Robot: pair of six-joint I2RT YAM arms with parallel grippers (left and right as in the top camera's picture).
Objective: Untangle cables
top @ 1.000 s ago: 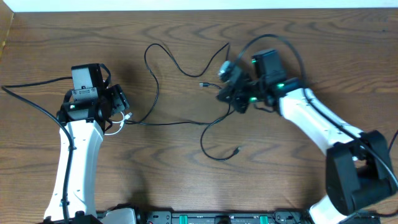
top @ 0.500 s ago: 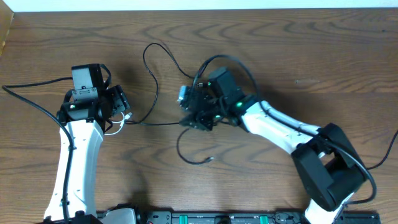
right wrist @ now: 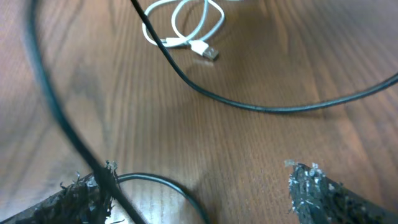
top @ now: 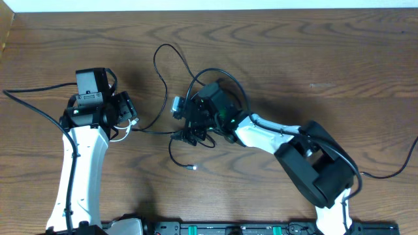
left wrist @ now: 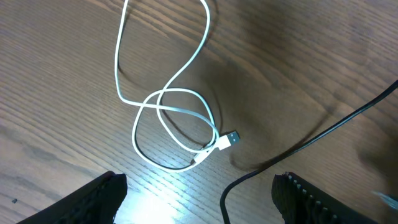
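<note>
One piece of the black cable (right wrist: 62, 118) crosses a finger instead of lying between the right gripper's open fingers, so the right gripper will next move toward it until it runs between both fingers.
A thin black cable (top: 162, 77) loops across the middle of the table and ends in a small plug (top: 194, 168). A white cable (left wrist: 163, 115) lies coiled with its USB plug (left wrist: 230, 138) just ahead of my left gripper (left wrist: 199, 205). That gripper is open and holds nothing, and the black cable (left wrist: 298, 149) passes near its right finger. My right gripper (right wrist: 199, 199) is open low over the wood. One black strand (right wrist: 62, 118) crosses its left finger and another curves (right wrist: 168, 183) between the jaws. The white cable (right wrist: 186, 25) lies beyond it. From overhead, the right gripper (top: 185, 130) sits on the cable's tangled part.
My arms' own thick black wires trail off at the left (top: 32, 108) and right (top: 385, 173). A black equipment rail (top: 228, 228) runs along the table's front edge. The table's back edge (top: 209, 9) is at the top.
My right arm has swept left across the table, dragging the black cable's loops with it, and its jaws have gone from shut to open. The left arm has not moved.
</note>
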